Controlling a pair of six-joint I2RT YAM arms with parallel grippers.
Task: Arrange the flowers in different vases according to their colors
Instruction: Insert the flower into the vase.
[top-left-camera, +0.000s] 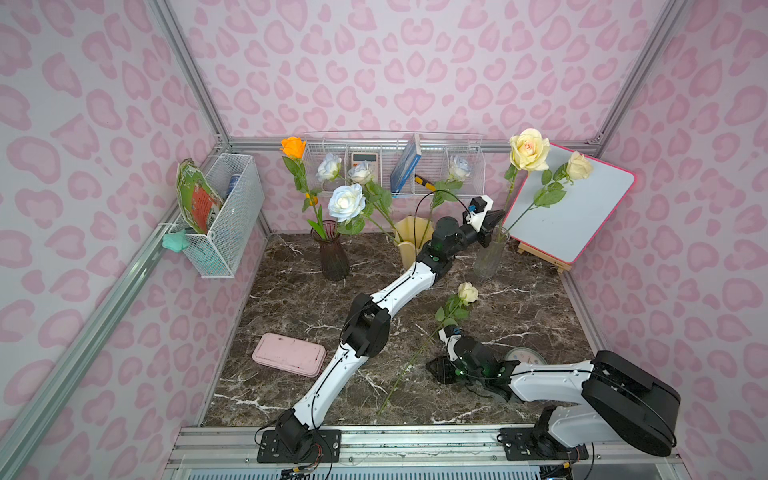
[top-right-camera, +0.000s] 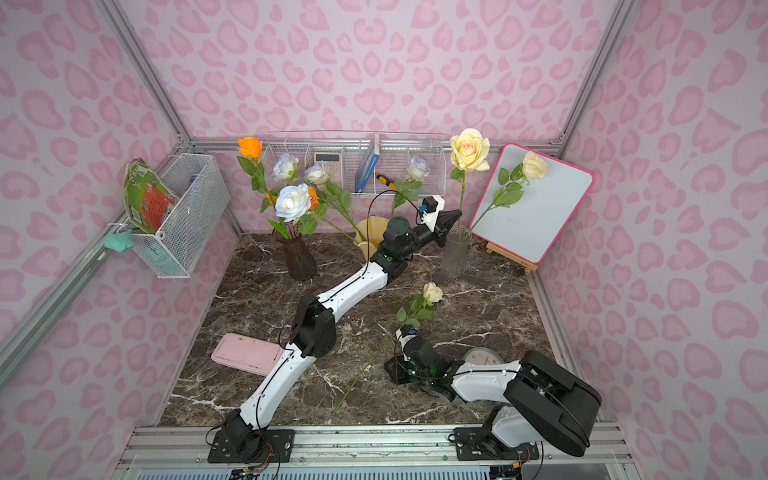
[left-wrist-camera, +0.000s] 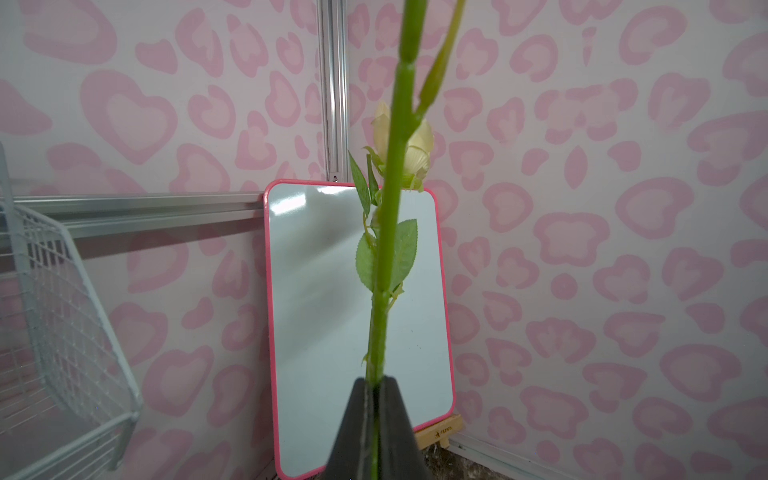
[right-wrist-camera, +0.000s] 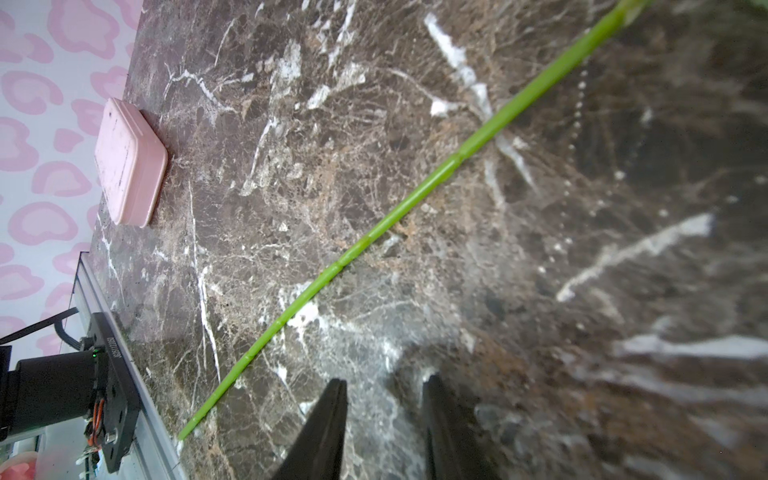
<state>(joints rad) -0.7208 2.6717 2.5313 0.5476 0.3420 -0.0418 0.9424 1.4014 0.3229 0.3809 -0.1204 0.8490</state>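
Note:
The left gripper moves down toward the vase's opening (top-left-camera: 498, 233) next and releases the green stem, because a matching cream rose leans out of the clear glass vase.
My left gripper (top-left-camera: 496, 220) (left-wrist-camera: 376, 380) is shut on the green stem (left-wrist-camera: 390, 208) of a large cream-yellow rose (top-left-camera: 528, 149), just above the clear glass vase (top-left-camera: 492, 253) (top-right-camera: 455, 257). A second cream rose (top-left-camera: 579, 165) (left-wrist-camera: 415, 145) leans out of that vase. A third cream rose (top-left-camera: 467, 292) lies on the marble table, its stem (right-wrist-camera: 399, 212) beside my right gripper (top-left-camera: 436, 368) (right-wrist-camera: 384, 382), which is open and holds nothing. The dark purple vase (top-left-camera: 334, 253) holds an orange rose (top-left-camera: 293, 147). Several pale blue-white roses (top-left-camera: 345, 202) lean from the yellow vase (top-left-camera: 409, 241), partly hidden by my left arm.
A pink lidded box (top-left-camera: 289, 354) lies front left, and a round clock (top-left-camera: 524, 357) sits under my right arm. A pink-framed whiteboard (top-left-camera: 573, 208) stands on an easel behind the clear vase. White wire baskets hang on the back wall (top-left-camera: 395, 166) and left wall (top-left-camera: 224, 216).

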